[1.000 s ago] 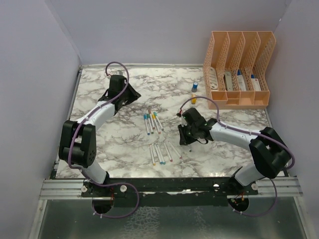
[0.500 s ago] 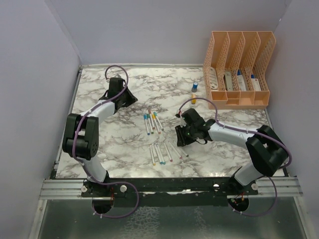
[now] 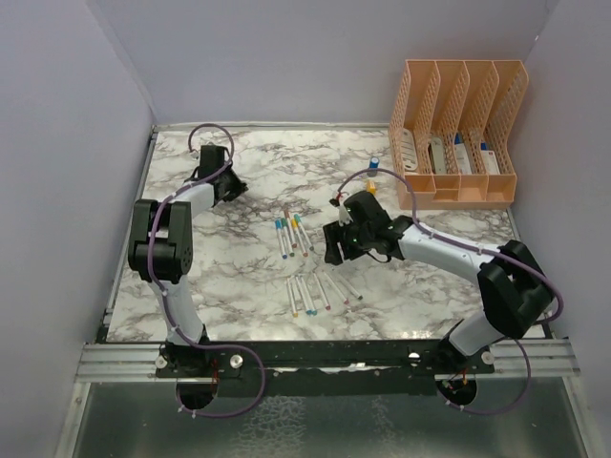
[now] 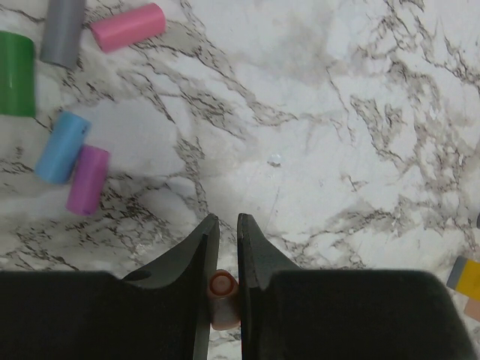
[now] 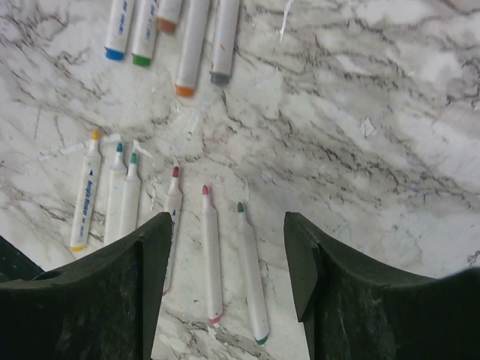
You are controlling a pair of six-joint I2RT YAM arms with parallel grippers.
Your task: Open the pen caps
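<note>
Bare marble (image 3: 241, 200) (image 4: 155, 216) beside the purple cap lies below my left gripper and to its left in the wrist view, so I'll next ease down toward that cap to release.
My left gripper (image 4: 225, 225) is shut on a small orange pen cap (image 4: 223, 300), low over the marble at the far left (image 3: 215, 176). Loose caps lie near it: pink (image 4: 127, 26), grey (image 4: 62, 30), green (image 4: 15, 73), blue (image 4: 61, 148) and purple (image 4: 88, 180). My right gripper (image 5: 229, 225) is open and empty above a row of uncapped pens (image 5: 210, 255), which lie at the table's near middle (image 3: 320, 291). Several capped pens (image 5: 191, 49) lie just beyond, in the top view too (image 3: 294, 234).
A peach file organiser (image 3: 456, 134) stands at the back right, with a small blue bottle (image 3: 374, 164) beside it. A yellow cap (image 4: 466, 277) lies at the right edge of the left wrist view. Walls close in the table on three sides.
My left gripper has drawn back toward the far left corner with the cap. My right gripper has moved left and farther away, and one more uncapped pen now lies in the near row.
</note>
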